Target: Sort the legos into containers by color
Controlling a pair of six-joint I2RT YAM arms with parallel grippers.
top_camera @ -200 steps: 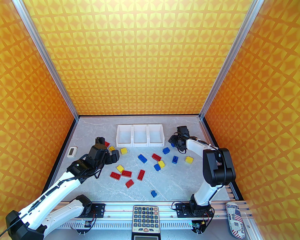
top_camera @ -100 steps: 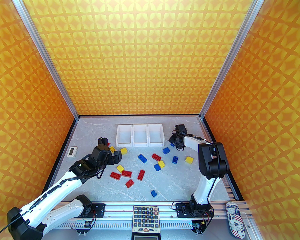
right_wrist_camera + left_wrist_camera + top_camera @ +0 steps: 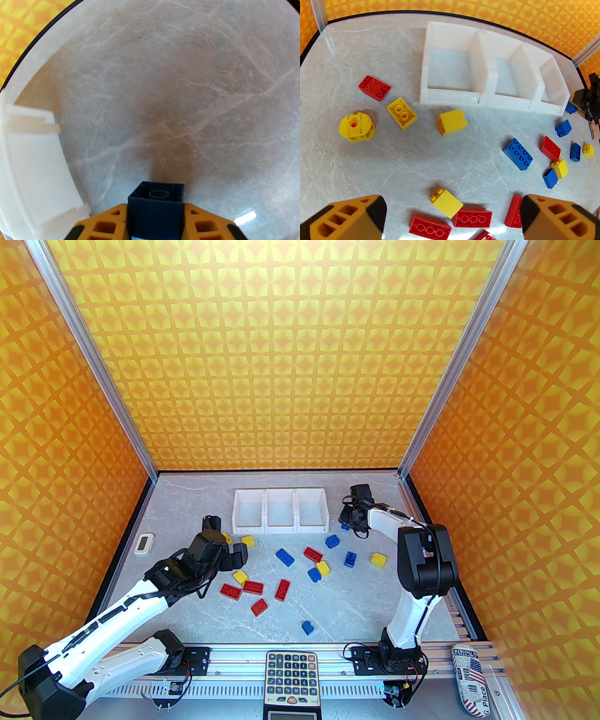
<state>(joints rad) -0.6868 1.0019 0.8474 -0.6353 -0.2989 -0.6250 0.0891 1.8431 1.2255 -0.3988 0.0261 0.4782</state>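
Note:
Next, the right gripper raises the blue lego, carries it over the end of the white containers beside it and releases it inside the nearest bare container beyond.
Red, yellow and blue legos lie scattered on the grey marble table (image 3: 337, 605), among them a yellow one (image 3: 240, 576), a red one (image 3: 253, 587) and a blue one (image 3: 284, 557). The three joined white containers (image 3: 280, 524) stand at the back, all bare inside in the left wrist view (image 3: 487, 103). My right gripper (image 3: 347, 521) is shut on a small blue lego (image 3: 155, 206), just right of the containers' right end and a little off the table. My left gripper (image 3: 227, 543) hangs open left of the pile, above a yellow lego (image 3: 446, 203) and red legos (image 3: 472, 218).
A small white device with a screen (image 3: 144, 543) lies at the far left. A calculator (image 3: 290, 678) and a flag-patterned case (image 3: 471, 678) rest on the front rail. A lone blue lego (image 3: 307, 627) sits near the front. Orange walls close in three sides.
My right gripper has shut on the blue lego and drawn slightly back toward the containers' end. The left arm has shifted a little to the right, its gripper still open.

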